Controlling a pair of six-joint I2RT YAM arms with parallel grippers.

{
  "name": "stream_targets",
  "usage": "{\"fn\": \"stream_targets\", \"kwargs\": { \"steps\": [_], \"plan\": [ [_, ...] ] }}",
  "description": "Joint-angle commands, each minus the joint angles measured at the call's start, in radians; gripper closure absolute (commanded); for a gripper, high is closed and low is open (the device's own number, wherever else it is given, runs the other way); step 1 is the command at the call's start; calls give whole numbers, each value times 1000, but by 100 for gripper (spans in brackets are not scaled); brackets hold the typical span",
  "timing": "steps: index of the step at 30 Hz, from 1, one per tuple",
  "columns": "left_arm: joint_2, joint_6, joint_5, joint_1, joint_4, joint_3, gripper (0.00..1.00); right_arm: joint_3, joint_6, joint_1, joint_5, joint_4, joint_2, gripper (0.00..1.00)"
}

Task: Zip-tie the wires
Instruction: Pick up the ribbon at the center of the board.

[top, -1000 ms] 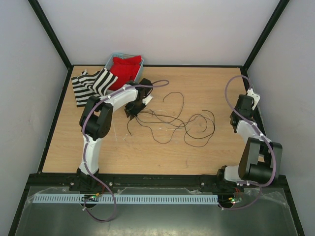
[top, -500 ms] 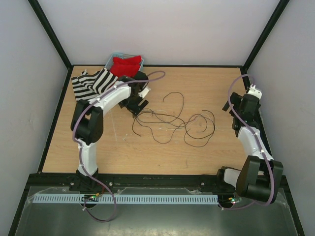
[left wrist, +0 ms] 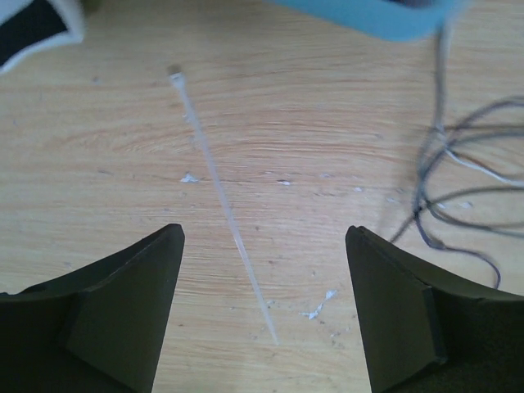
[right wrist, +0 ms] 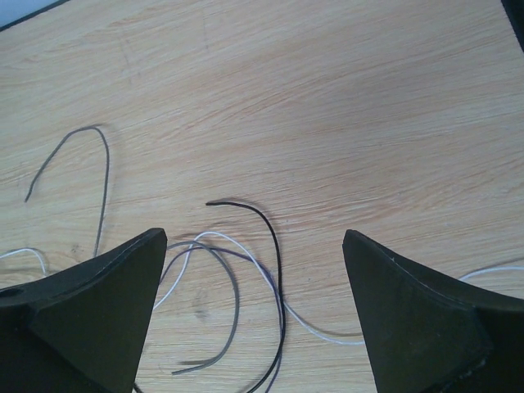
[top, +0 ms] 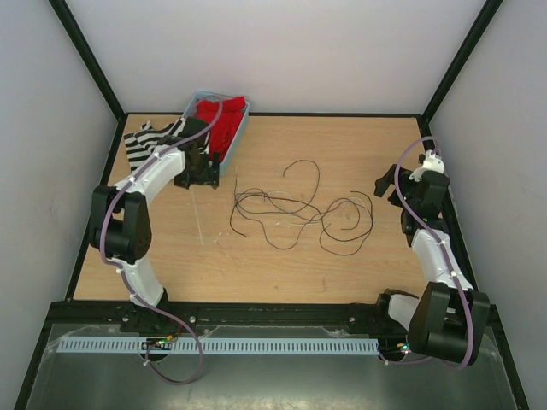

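The zip tie's blocky head end by the striped cloth comes next. My left gripper moves outward and down, turning since the zip tie slants between its fingers.
The wires [top: 295,209] lie in loose dark and pale loops across the middle of the wooden table. The zip tie [left wrist: 221,196], a thin white strip, lies flat on the wood left of them; it shows only faintly from above [top: 198,215]. My left gripper [left wrist: 264,233] hovers open over the zip tie's head end, touching nothing; from above it [top: 195,175] is near the bin. My right gripper [right wrist: 255,236] is open above the right-hand wire ends [right wrist: 278,262] and holds nothing; from above it [top: 389,186] is at the table's right side.
A blue bin [top: 243,128] holding red cloth [top: 224,115] stands at the back left, with a black-and-white striped cloth [top: 145,145] beside it. The bin's edge [left wrist: 385,20] is just beyond the left gripper. Black frame posts bound the table.
The left arm swung left from the wires' end to over the zip tie, jaws opening. The right arm reached inward toward the wires, jaws opening wide.
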Motion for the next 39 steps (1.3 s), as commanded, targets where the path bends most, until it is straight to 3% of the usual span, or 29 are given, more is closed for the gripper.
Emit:
{"fn": "stream_targets", "kwargs": {
  "steps": [1,5,14,23,39],
  "plan": [
    [-20,-191,-14,61,101,-78,20,-1,-10,-3,-50,33,-14,0],
    [6,-213,-67,78,138,-106,35,-5,-13,-3,-54,36,-28,0],
    [98,-245,-22,145,227,-128,55,-9,-7,-4,-69,47,-37,1],
    [130,-284,12,192,383,-212,58,-5,1,-3,-81,56,-16,0],
    [225,-252,-34,194,386,-151,66,4,1,-4,-73,51,-7,1]
  ]
}}
